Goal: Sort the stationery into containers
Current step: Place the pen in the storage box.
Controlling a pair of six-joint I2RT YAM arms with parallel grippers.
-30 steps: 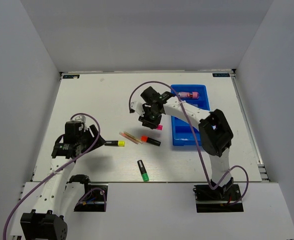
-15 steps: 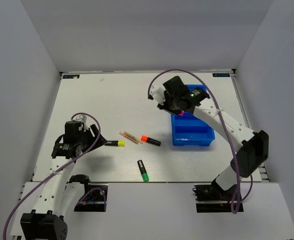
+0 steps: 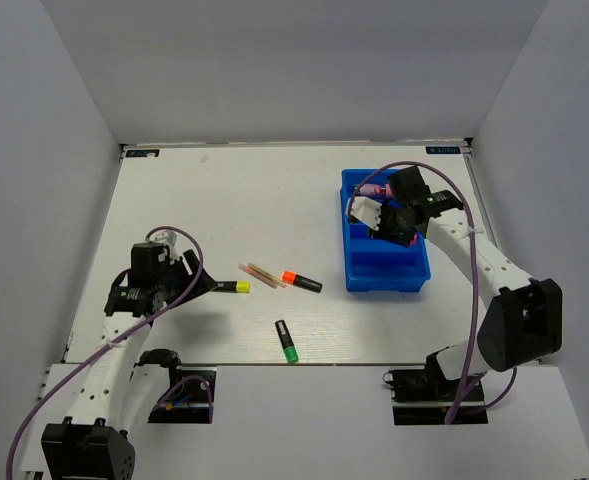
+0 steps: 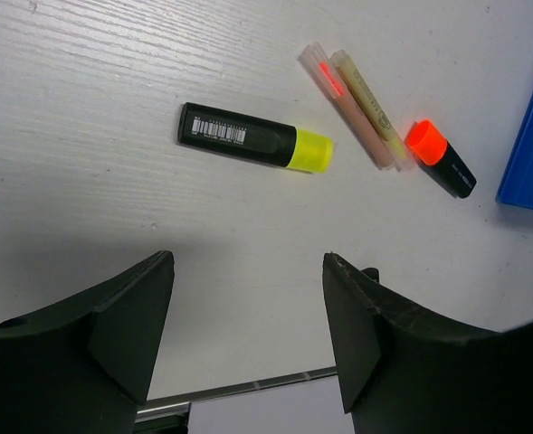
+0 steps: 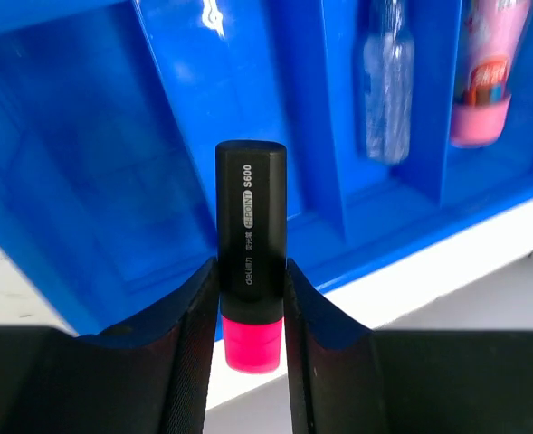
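The right gripper brings the black highlighter down into the empty slot below, beside the clear bottle, and releases it next.
My right gripper [image 5: 251,298] is shut on a black highlighter with a pink cap [image 5: 251,240] and holds it above the blue bin [image 5: 85,181], which also shows in the top view [image 3: 384,273]. In the bin lie a clear bottle [image 5: 385,90] and a pink tube [image 5: 488,77]. My left gripper [image 4: 248,298] is open and empty, just left of the yellow-capped highlighter [image 4: 253,137]. Two thin tan sticks [image 4: 356,104] and an orange-capped highlighter [image 4: 440,158] lie beyond it. A green-capped highlighter [image 3: 287,341] lies near the table's front.
White walls stand on three sides of the table. The right arm [image 3: 474,255] arcs over the bin's right side. The table's front edge [image 3: 294,363] runs just near of the green-capped highlighter.
My right gripper has carried the pink-capped highlighter from the table's middle to the right, over the blue bin. The left arm has not moved.
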